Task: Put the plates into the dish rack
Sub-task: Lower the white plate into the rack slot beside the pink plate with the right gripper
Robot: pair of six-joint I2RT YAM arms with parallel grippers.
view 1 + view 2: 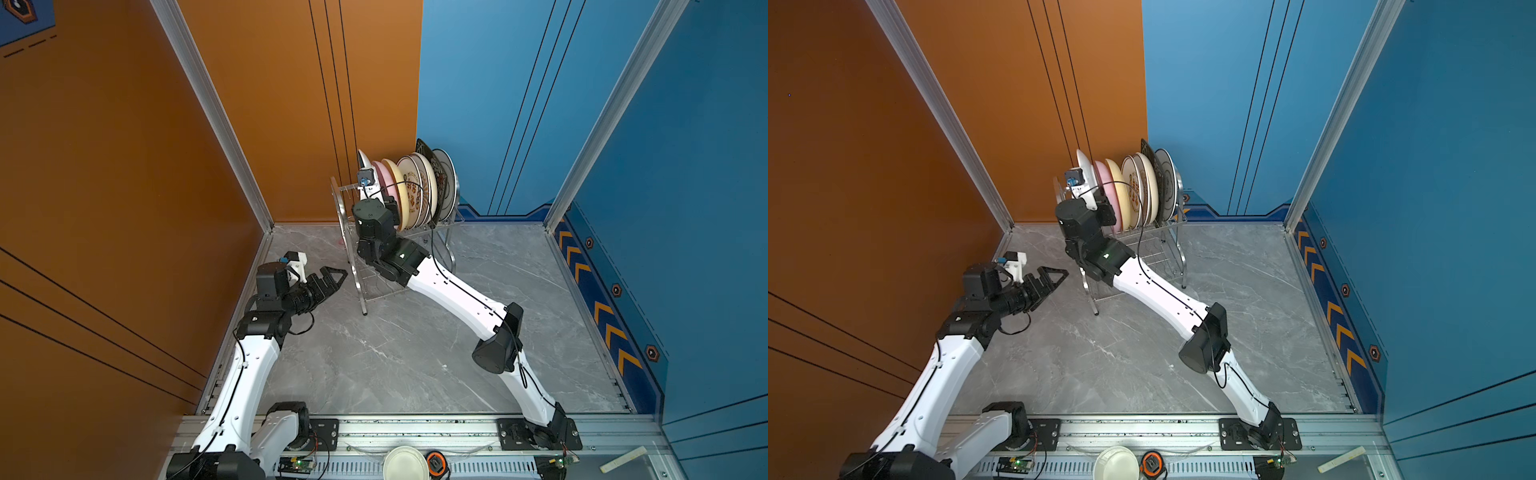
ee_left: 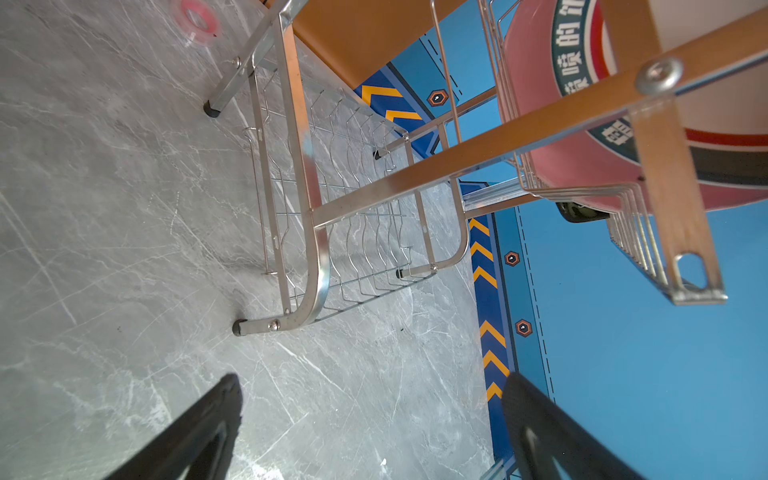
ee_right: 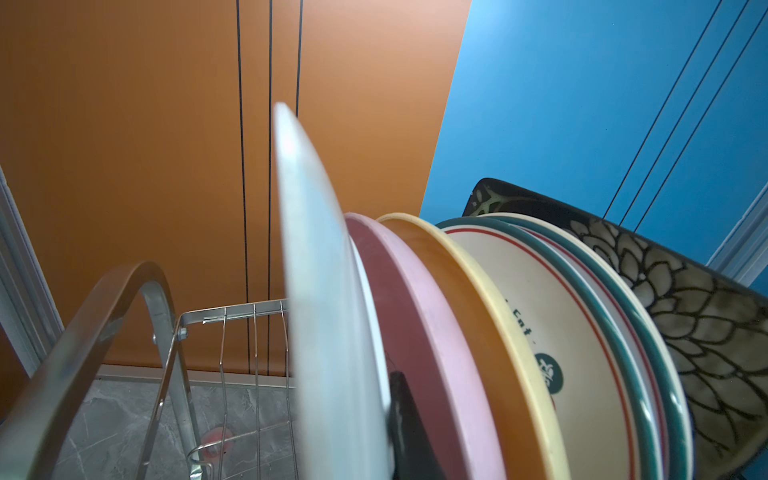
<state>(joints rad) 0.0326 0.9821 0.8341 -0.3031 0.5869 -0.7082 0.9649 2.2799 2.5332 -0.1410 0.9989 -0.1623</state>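
The white plate's rim stands higher than the pink plate's, so my right gripper needs to come down toward the upper shelf's end (image 1: pixel 352 193) (image 3: pixel 273 345) next and release the white plate there.
The steel dish rack (image 1: pixel 356 282) (image 1: pixel 1179 249) stands at the back of the marble floor. Its upper tier holds a row of upright plates: pink (image 1: pixel 384 178), pale yellow (image 1: pixel 397 185), cream with dark print and a green rim (image 1: pixel 413 189), a black floral square (image 1: pixel 428 160) and others behind. My right gripper (image 3: pixel 374 399) is shut on a white plate (image 3: pixel 320 270) (image 1: pixel 365 164) at the left end of the row, beside the pink plate (image 3: pixel 419 316). One black finger (image 3: pixel 405 419) shows between them; the other is hidden. My left gripper (image 1: pixel 332 276) (image 2: pixel 374 415) hangs open and empty, left of the rack's lower shelf (image 2: pixel 365 249).
A pink tape ring (image 2: pixel 195 18) lies on the floor behind the rack. A small white round dish (image 1: pixel 405 463) and an orange tape measure (image 1: pixel 436 461) sit on the front rail. Orange and blue walls close in the back and sides.
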